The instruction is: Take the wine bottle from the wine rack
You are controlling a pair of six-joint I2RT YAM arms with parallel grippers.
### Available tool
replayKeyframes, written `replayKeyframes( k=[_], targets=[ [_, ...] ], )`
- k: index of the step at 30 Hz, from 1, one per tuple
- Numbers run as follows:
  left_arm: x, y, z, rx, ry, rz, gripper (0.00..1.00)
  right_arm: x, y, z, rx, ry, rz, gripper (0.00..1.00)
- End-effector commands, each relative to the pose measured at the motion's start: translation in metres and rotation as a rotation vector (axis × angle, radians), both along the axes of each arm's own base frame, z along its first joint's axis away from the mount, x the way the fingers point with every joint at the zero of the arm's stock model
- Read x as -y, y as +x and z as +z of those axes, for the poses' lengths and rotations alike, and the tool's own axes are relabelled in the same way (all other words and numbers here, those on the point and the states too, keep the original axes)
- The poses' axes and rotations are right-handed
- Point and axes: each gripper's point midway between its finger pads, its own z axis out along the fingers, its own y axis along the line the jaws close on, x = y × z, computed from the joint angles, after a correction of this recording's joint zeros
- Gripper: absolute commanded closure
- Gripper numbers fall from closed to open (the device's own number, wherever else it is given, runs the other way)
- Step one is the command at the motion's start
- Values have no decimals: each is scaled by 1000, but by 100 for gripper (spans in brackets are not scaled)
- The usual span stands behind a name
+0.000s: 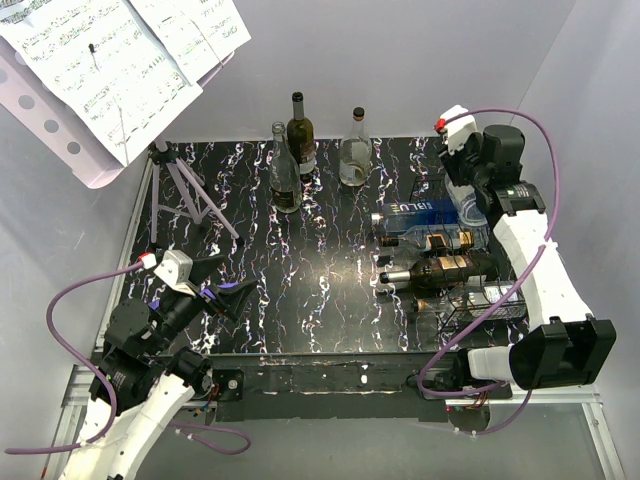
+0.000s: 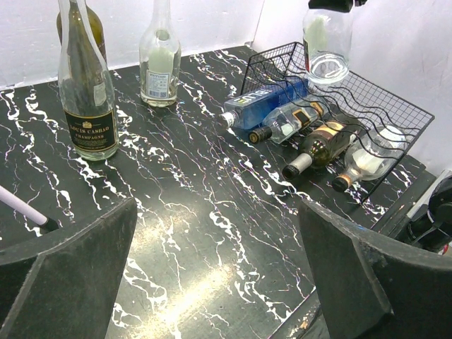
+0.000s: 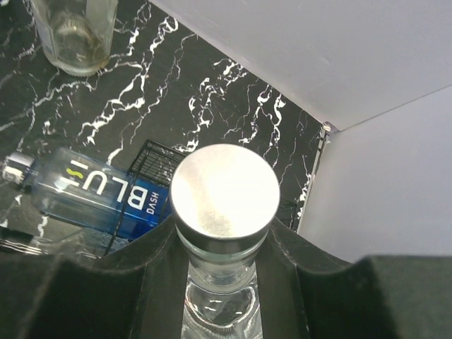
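Observation:
I need to swing my right gripper to its left in the top view, lower to the bare tabletop below, beside the standing bottles, and let go of the clear wine bottle.
My right gripper (image 3: pixel 222 240) is shut on the neck of a clear glass wine bottle (image 3: pixel 224 282), just under its silver cap (image 3: pixel 224 191). In the left wrist view that wine bottle (image 2: pixel 327 42) hangs upright above the far end of the black wire wine rack (image 2: pixel 395 106). From the top the bottle (image 1: pixel 468 208) shows at the rack's back right, below my right gripper (image 1: pixel 462 192). My left gripper (image 2: pixel 219 268) stands open over bare table at the front left (image 1: pixel 225 295), far from the rack (image 1: pixel 500 300).
Lying in the rack are a blue bottle (image 1: pixel 420 215), a dark bottle (image 1: pixel 440 268) and two clear ones (image 1: pixel 470 300). Three bottles (image 1: pixel 285 170) (image 1: pixel 302 135) (image 1: pixel 355 150) stand upright at the back. A purple music stand (image 1: pixel 190 195) with sheet music (image 1: pixel 120 50) fills the back left. White walls close the sides.

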Motion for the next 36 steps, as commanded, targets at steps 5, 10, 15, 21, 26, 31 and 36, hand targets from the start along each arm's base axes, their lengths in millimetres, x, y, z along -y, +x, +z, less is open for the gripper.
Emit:
replayKeyframes(
  k=[5, 10, 15, 21, 26, 31, 36],
  targets=[
    [1, 1, 4, 9, 9, -7, 2, 4, -3, 138, 380, 137, -73, 99],
    [2, 1, 4, 6, 11, -8, 2, -3, -7, 157, 408, 269, -73, 99],
    [3, 1, 4, 6, 11, -13, 2, -26, -10, 170, 438, 387, 10, 99],
    [3, 1, 4, 8, 10, -14, 2, -51, -5, 188, 480, 458, 69, 99],
    [2, 1, 4, 10, 9, -11, 2, -88, 0, 190, 497, 503, 155, 99],
    [3, 0, 4, 10, 9, -14, 2, -125, 8, 185, 534, 548, 247, 99],
    [2, -1, 5, 17, 5, -16, 2, -165, 18, 181, 582, 606, 328, 99]
  ],
)
